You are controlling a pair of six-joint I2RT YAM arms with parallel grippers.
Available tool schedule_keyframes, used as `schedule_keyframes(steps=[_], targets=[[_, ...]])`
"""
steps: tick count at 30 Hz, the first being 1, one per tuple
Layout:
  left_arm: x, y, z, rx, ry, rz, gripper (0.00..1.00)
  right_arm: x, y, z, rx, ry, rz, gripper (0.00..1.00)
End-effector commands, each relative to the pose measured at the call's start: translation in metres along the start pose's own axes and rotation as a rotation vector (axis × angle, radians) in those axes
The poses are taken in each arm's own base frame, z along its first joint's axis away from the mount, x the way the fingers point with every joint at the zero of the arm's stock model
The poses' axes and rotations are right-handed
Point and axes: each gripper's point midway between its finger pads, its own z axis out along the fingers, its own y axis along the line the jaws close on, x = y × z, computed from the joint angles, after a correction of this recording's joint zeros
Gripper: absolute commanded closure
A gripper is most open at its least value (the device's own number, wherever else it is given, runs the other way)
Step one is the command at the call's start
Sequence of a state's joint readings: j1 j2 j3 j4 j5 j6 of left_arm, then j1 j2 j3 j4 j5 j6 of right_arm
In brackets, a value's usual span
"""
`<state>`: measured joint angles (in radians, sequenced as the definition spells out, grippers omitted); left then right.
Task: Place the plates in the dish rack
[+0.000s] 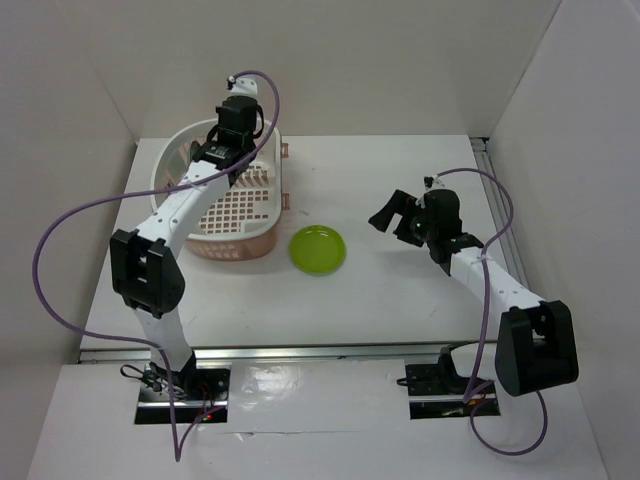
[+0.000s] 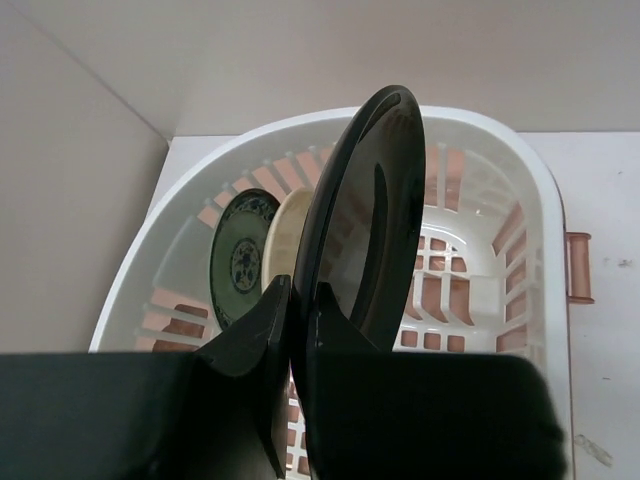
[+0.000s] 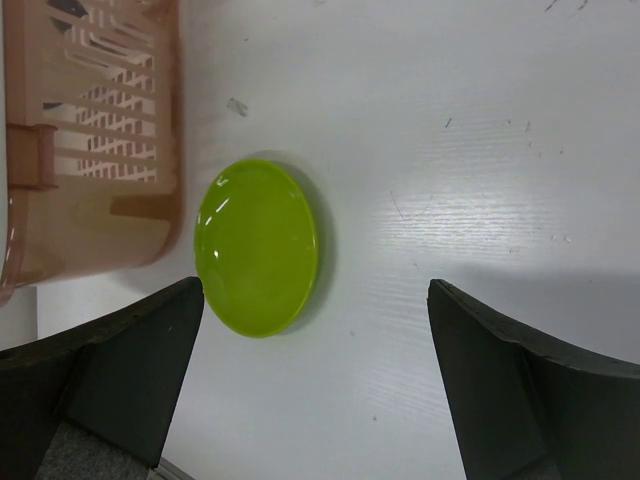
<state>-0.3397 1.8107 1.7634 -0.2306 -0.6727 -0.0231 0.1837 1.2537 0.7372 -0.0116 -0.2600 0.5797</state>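
Note:
I need my left gripper to lower the black plate on edge into the rack [image 1: 245, 215] beside the cream plate and release it, as those slots are empty.
My left gripper [image 2: 298, 290] is shut on the rim of the glossy black plate [image 2: 370, 210] and holds it on edge over the pink-and-white dish rack [image 2: 520, 180]. In the rack the dark teal patterned plate [image 2: 240, 255] and the cream plate [image 2: 283, 232] stand upright to the left of the black one. In the top view the left gripper [image 1: 222, 150] is above the rack [image 1: 245, 215]. The lime green plate [image 1: 318, 248] lies flat on the table right of the rack. My right gripper [image 1: 395, 218] is open and empty above the table, right of the green plate [image 3: 258, 247].
The rack's pink side wall [image 3: 100, 130] and a small handle tab [image 2: 578, 266] face the green plate. White walls enclose the table at the back and both sides. A metal rail [image 1: 300, 352] runs along the near edge.

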Motion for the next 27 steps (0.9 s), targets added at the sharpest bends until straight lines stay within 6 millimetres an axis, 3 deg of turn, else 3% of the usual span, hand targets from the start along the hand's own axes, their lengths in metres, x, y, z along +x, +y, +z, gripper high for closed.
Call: schedule_keyframes(steps=[1, 5, 6, 12, 20, 27], targets=[[-0.027, 0.011, 0.012, -0.07, -0.086, -0.027, 1.0, -0.011, 0.016, 0.004, -0.025, -0.016, -0.047, 0.0], [-0.01, 0.005, 0.031, -0.096, -0.047, -0.016, 1.0, -0.014, 0.022, 0.006, -0.037, -0.017, -0.064, 0.0], [0.002, 0.006, 0.039, -0.105, -0.018, -0.015, 1.0, -0.014, 0.022, 0.006, -0.037, -0.017, -0.064, 0.0], [0.022, -0.002, 0.05, -0.116, 0.011, -0.005, 1.0, -0.008, 0.023, 0.011, -0.044, 0.004, -0.065, 0.0], [0.053, 0.017, 0.063, -0.165, 0.057, 0.02, 1.0, -0.005, 0.023, 0.017, -0.053, 0.025, -0.062, 0.0], [0.065, 0.015, 0.072, -0.163, 0.073, 0.027, 1.0, -0.004, 0.026, 0.019, -0.059, 0.031, -0.067, 0.0]])
